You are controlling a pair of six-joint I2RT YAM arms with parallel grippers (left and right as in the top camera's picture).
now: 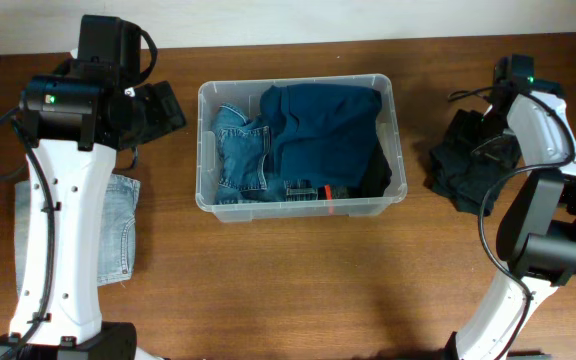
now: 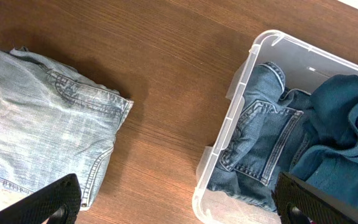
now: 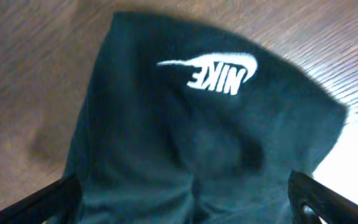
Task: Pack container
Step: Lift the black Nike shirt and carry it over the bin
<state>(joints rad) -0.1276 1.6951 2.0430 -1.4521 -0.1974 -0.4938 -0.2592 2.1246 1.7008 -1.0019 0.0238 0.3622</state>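
Note:
I will move my right gripper down until it comes onto the middle of the black Nike garment (image 1: 475,159).
The clear plastic container (image 1: 205,150) stands at the table's middle, holding blue jeans (image 1: 240,150), a dark blue garment (image 1: 323,125) and something black at its right end. It also shows in the left wrist view (image 2: 219,149). My left gripper (image 2: 179,205) is open and empty, above bare table between the container and folded light-blue jeans (image 1: 118,235), which also show in the left wrist view (image 2: 42,130). My right gripper (image 3: 185,199) is open, its fingers either side of a black Nike garment (image 3: 191,143) lying at the right (image 1: 468,160).
The wooden table runs to a pale wall along the far edge. The left arm's white column stands over part of the light-blue jeans. The right arm's base sits at the front right (image 1: 548,250).

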